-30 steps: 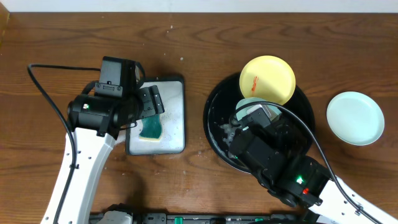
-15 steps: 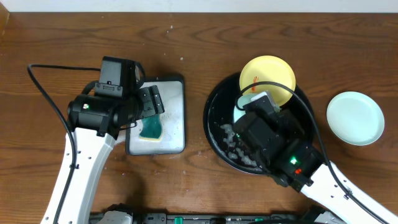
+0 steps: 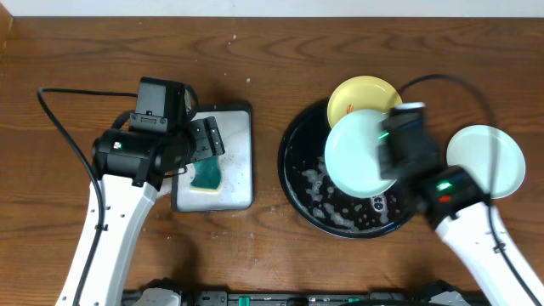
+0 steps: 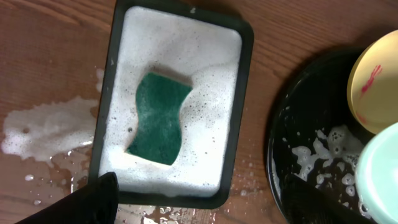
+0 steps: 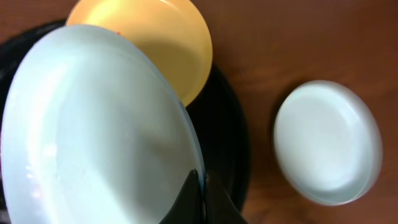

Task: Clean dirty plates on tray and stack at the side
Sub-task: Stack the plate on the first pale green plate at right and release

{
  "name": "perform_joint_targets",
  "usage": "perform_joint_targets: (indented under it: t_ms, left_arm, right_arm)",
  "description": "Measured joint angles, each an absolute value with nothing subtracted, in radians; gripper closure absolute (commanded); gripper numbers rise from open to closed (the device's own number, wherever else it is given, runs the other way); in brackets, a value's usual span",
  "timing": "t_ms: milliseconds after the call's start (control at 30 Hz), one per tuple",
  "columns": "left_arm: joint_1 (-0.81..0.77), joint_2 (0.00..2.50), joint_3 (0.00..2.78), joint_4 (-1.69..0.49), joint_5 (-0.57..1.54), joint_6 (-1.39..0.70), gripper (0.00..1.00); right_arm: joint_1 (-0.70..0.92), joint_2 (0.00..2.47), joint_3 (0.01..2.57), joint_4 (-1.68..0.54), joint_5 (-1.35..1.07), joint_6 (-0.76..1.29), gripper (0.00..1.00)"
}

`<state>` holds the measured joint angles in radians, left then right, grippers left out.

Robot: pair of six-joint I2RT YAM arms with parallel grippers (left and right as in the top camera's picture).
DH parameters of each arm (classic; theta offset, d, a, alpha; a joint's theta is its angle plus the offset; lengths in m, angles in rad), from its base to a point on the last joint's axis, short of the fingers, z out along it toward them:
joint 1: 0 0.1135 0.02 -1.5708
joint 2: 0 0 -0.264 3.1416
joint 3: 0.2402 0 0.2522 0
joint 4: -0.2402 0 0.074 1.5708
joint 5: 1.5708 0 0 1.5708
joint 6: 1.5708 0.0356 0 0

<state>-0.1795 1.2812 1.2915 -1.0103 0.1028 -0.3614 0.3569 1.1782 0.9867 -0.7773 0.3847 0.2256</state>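
Observation:
Next, the right gripper leaves the black tray and lowers the pale mint plate onto the second mint plate (image 3: 486, 161) (image 5: 328, 142), since that lies at the side.
My right gripper (image 3: 384, 153) is shut on the right rim of a pale mint plate (image 3: 357, 153) and holds it lifted above the round black tray (image 3: 293, 174); the right wrist view shows its fingers (image 5: 198, 198) pinching the plate (image 5: 93, 130). A yellow plate (image 3: 357, 95) with a red smear leans on the tray's far rim. A second mint plate (image 3: 489, 160) lies on the table to the right. My left gripper (image 4: 199, 208) is open and empty above the small rectangular tray (image 4: 111, 112), which holds foam and a green sponge (image 4: 160, 117).
Soap foam lies in the black tray (image 4: 292, 124) and spilled on the wood (image 4: 46, 127) left of the small tray. The yellow plate (image 5: 155, 43) and the plate on the table (image 5: 326, 140) also show in the right wrist view.
My right arm has swung right and lifted the mint plate off the black tray, turning it flat and up into view. The left arm has not moved.

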Motion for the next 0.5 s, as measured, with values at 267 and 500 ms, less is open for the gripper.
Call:
perform_joint_targets:
  t_ms: [267, 500]
  left_arm:
    - [-0.179, 1.281, 1.291, -1.011, 0.103, -0.361, 0.17]
    - [-0.179, 1.281, 1.291, -1.011, 0.103, -0.361, 0.17]
  right_arm:
    - [-0.282, 1.227, 0.987, -0.742, 0.022, 0.245, 0.99]
    - [-0.646, 1.417, 0.99, -0.678, -0.068, 0.31, 0.99]
